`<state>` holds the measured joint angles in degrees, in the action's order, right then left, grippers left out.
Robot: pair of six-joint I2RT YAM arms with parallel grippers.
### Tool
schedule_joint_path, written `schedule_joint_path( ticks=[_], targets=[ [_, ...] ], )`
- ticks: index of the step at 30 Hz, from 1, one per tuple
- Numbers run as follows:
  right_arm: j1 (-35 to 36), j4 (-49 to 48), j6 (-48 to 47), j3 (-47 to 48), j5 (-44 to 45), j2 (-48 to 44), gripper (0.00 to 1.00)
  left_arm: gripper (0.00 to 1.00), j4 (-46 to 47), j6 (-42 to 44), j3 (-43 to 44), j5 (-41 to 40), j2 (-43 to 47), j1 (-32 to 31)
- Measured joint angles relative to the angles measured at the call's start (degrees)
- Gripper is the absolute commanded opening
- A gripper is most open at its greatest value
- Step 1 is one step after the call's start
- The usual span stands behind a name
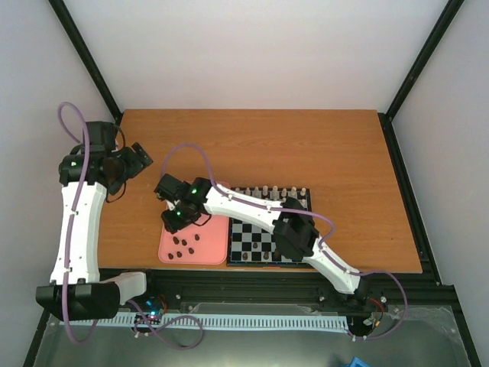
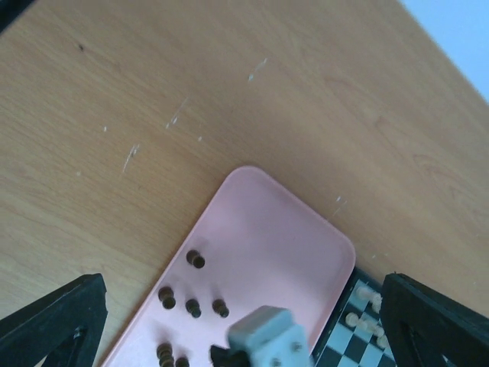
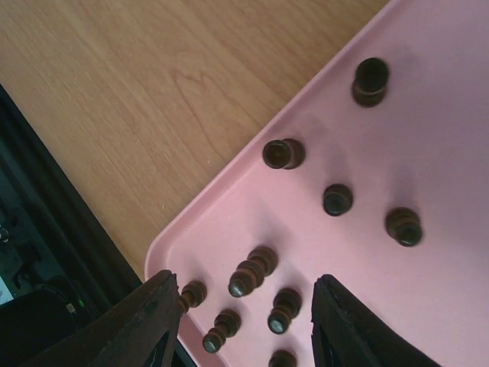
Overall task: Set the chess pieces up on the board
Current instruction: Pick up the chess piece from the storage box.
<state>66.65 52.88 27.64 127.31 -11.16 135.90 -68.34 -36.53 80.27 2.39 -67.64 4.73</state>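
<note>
My right gripper moves down and back onto the tall dark chess piece next, since that piece stands in line with the gap between my open fingers.
Several dark brown chess pieces (image 3: 250, 273) stand in the near-left part of a pink tray (image 3: 428, 138). They also show in the top view (image 1: 183, 245) and the left wrist view (image 2: 191, 306). My right gripper (image 3: 244, 281) is open and hovers low over the tray, with a few pieces between its fingers (image 3: 145, 321); in the top view it (image 1: 174, 218) is over the tray's left side. My left gripper (image 1: 141, 158) is open and empty above the bare table, left of and beyond the tray (image 2: 260, 229). The board (image 1: 267, 229) lies right of the tray.
Cream-white pieces (image 1: 267, 191) stand along the board's far rows and show in the left wrist view (image 2: 367, 317). The right arm (image 1: 306, 237) crosses over the board. The right gripper's pale body (image 2: 263, 336) shows in the left wrist view. The table's black front rail (image 3: 46, 229) runs beside the tray.
</note>
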Motion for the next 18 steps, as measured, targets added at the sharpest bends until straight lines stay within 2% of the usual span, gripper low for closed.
schedule_joint_path(
  ticks=[9,18],
  targets=[
    [1.75,1.31,0.02,1.09,-2.69,3.67,0.46,1.00,-1.64,-0.35,11.78,-4.44,0.33,0.02],
    [2.23,2.99,0.02,3.67,-2.54,6.51,0.42,1.00,-2.14,-0.33,13.00,-4.79,0.74,0.02]
  ],
)
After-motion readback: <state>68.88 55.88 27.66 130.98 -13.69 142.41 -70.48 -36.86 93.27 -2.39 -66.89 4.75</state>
